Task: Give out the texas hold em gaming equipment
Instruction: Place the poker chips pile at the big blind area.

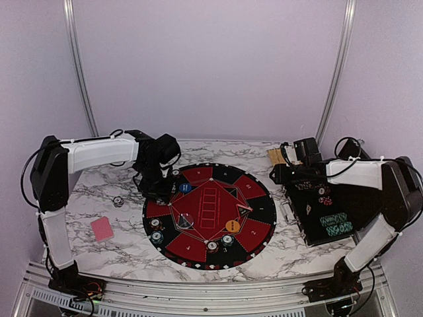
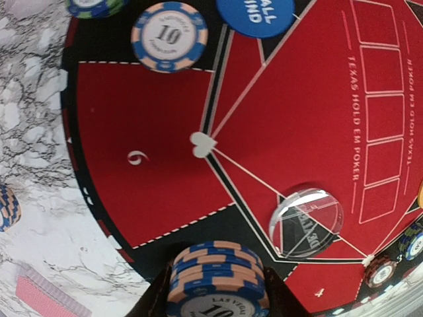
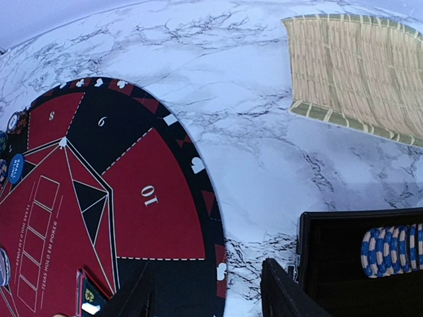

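Observation:
The stack of chips goes back and to the right in the top view with my left gripper next, then down for release on the mat's near black sector (image 1: 223, 257), which lacks blue-and-peach chips.
A stack of blue-and-peach poker chips (image 2: 215, 274) sits between the fingers of my left gripper (image 2: 215, 294), which is shut on it just above the round mat's black rim by sector 6. The left gripper (image 1: 157, 191) hangs over the mat's left edge. A clear button (image 2: 306, 221) lies to the right of the stack and a blue button (image 2: 254, 13) further off. A single "10" chip (image 2: 169, 36) lies in the black sector beside the blue button. Pink-backed cards (image 1: 102, 228) rest on the marble. My right gripper (image 3: 208, 297) is open and empty, over the mat's edge beside the case.
The round black-and-red mat (image 1: 261, 198) fills the table's middle, with an orange button (image 1: 232, 226) and small chip stacks (image 1: 156, 230) on it. The black case (image 1: 310, 214) at the right holds rows of chips (image 3: 393, 249). A bamboo mat (image 3: 360, 72) lies behind it.

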`<state>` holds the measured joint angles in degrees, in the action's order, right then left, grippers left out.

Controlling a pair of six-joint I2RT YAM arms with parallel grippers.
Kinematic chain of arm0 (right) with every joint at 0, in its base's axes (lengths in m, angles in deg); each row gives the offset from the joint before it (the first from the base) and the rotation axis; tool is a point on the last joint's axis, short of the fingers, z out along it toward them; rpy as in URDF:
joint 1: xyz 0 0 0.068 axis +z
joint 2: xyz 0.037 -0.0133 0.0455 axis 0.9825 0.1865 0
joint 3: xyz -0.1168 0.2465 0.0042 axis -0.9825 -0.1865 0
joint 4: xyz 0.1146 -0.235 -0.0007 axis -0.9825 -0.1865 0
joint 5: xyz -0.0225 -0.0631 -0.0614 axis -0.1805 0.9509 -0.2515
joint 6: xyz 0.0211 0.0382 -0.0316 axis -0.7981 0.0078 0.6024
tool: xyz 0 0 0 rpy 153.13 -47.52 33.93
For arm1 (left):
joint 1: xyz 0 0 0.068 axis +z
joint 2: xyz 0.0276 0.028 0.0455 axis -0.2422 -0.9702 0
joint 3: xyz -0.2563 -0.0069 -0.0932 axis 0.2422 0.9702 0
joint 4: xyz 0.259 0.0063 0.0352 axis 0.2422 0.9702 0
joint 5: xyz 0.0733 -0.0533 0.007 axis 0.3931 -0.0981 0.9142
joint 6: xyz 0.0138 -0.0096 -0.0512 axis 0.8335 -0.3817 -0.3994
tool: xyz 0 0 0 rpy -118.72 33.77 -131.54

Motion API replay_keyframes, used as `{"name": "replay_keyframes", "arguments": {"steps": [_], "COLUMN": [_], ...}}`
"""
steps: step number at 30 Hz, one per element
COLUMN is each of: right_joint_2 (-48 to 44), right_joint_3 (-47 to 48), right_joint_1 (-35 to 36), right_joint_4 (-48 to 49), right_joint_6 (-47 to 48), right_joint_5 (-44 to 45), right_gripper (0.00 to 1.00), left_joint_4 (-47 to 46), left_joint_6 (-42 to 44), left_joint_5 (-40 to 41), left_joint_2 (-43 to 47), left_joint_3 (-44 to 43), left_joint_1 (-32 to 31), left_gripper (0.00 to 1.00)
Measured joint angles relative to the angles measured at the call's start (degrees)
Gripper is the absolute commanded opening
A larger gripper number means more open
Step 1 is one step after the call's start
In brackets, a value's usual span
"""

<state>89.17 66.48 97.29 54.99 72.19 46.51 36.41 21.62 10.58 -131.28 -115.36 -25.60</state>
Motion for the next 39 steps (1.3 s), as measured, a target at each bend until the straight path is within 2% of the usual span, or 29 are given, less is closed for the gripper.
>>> {"name": "replay_keyframes", "arguments": {"steps": [21, 28, 39], "right_joint_2": [-1.1, -1.2, -2.0], "right_joint_3": [0.0, 0.0, 0.0], "right_joint_1": [0.0, 0.0, 0.0], "right_joint_4": [0.0, -0.3, -0.9], "right_joint_6": [0.1, 0.2, 0.3], "right_joint_5": [1.1, 1.9, 2.7], "right_gripper": [0.53, 0.53, 0.53], "left_joint_4": [1.1, 1.0, 0.7], "left_joint_6": [-8.8, -11.9, -16.2], "left_joint_5": [-0.3, -0.4, -0.3], "left_joint_2": [-6.9, -9.9, -11.5], "left_joint_3": [-6.4, -9.4, -11.8], "left_joint_1": [-22.3, -27.6, -32.3], "left_gripper": [0.38, 0.38, 0.38]}}
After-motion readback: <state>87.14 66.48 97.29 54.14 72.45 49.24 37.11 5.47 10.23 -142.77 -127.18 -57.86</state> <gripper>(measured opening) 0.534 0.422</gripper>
